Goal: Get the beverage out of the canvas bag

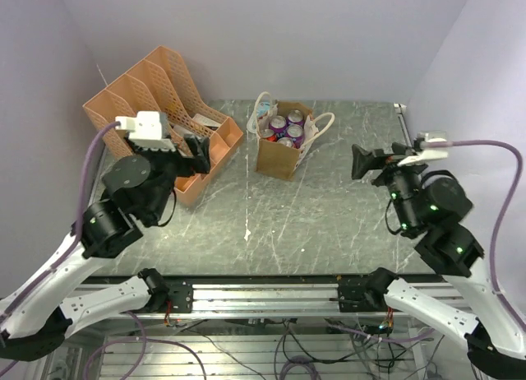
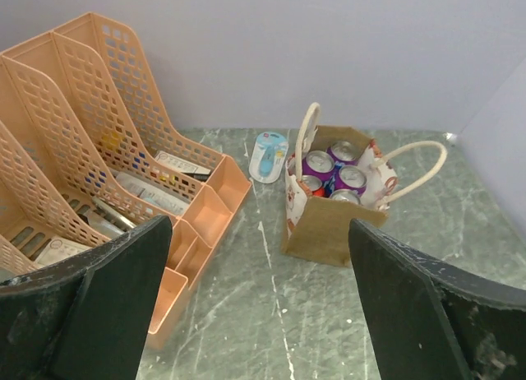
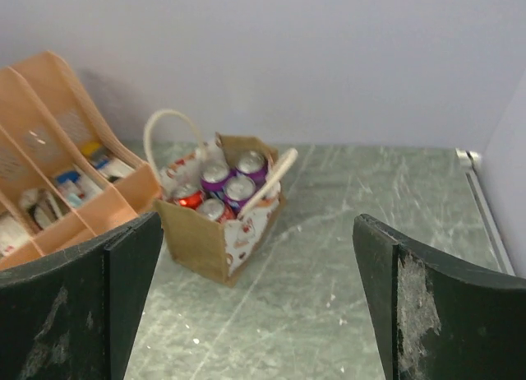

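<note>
The right gripper moves down and across onto the exposed rim of the bag's near printed corner [image 1: 299, 150] [image 3: 226, 226] next, below it and left in the top view.
The canvas bag [image 1: 277, 156] stands upright at the back middle of the table, tan with cream loop handles and a printed side panel. Several beverage cans [image 1: 288, 130], purple and red, stand packed inside it with their tops showing. The bag [image 2: 325, 226] and cans [image 2: 339, 176] also show in the left wrist view, and the bag [image 3: 196, 242] and cans [image 3: 226, 187] in the right wrist view. My left gripper [image 1: 198, 152] is open and empty, left of the bag over the rack's front. My right gripper [image 1: 366, 163] is open and empty, right of the bag and well apart from it.
An orange plastic file rack [image 1: 156, 96] with papers and small items stands at the back left, close to the bag. A small blue-and-white packet [image 2: 269, 155] lies behind the bag. A metal rail [image 3: 486, 211] runs along the table's right edge. Walls close in the back and sides.
</note>
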{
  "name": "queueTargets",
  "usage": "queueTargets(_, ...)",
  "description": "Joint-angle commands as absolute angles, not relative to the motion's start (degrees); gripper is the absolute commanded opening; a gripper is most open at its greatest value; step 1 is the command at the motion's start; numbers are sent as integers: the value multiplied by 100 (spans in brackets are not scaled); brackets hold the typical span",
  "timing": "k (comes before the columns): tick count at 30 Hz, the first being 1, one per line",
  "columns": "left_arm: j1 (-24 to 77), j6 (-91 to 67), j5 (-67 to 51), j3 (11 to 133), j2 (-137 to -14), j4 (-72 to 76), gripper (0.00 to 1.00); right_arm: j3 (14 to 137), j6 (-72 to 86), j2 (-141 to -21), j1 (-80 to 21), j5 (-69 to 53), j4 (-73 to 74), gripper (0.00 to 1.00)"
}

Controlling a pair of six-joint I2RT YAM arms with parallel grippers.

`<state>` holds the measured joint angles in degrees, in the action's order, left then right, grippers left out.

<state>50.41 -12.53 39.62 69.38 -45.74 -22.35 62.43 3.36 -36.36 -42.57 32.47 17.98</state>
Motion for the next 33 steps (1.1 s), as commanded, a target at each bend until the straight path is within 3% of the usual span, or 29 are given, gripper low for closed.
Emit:
queueTargets(1,4939,-916,4045,7098,-5065,-1743,99,5891,879,-4079,-4070,3769,1741,100)
queueTargets(11,4688,-304,3702,6906,-6127,-815,99,5593,1819,-5677,-3632,3991,1930,100)
queueTargets(21,4497,209,3479,6526,-6556,64,99,5135,2442,-6502,-3314,2975,985,100)
queueTargets(33,4419,818,3474,5873,-6485,1151,98,5567,3408,-7960,-3094,2047,-115,100)
